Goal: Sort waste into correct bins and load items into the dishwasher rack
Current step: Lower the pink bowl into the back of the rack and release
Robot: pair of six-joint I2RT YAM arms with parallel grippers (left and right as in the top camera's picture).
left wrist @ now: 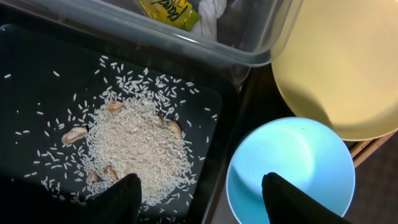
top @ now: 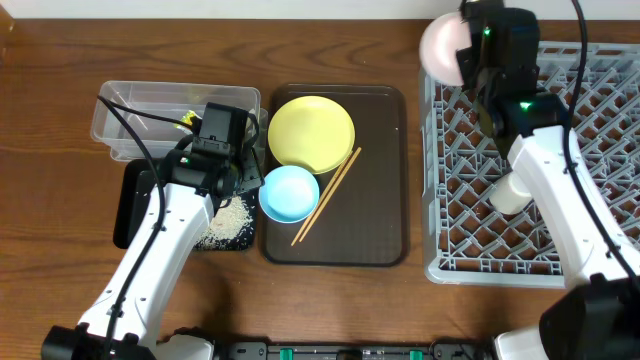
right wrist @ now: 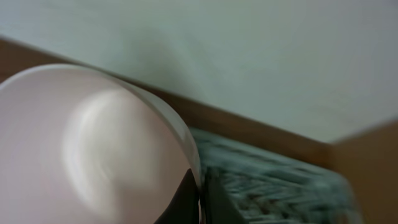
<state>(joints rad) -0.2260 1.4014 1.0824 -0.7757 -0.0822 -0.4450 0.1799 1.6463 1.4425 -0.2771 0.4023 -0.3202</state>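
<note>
The pink bowl hangs partly past the rack's tray-side far corner, so my right gripper must next lower it inside the rack's edge onto the rack.
My right gripper is shut on the rim of the pink bowl and holds it tilted above the far left corner of the grey dishwasher rack. The right wrist view shows the jaws pinching the bowl's rim. A white cup lies in the rack. My left gripper is open and empty. One finger is over the rice in the black tray, the other over the light blue bowl. The yellow plate and chopsticks lie on the brown serving tray.
The clear tub behind the black tray holds the green-and-yellow wrapper and white tissue. Some brownish scraps lie among the rice. The blue bowl sits at the serving tray's left edge, touching the plate.
</note>
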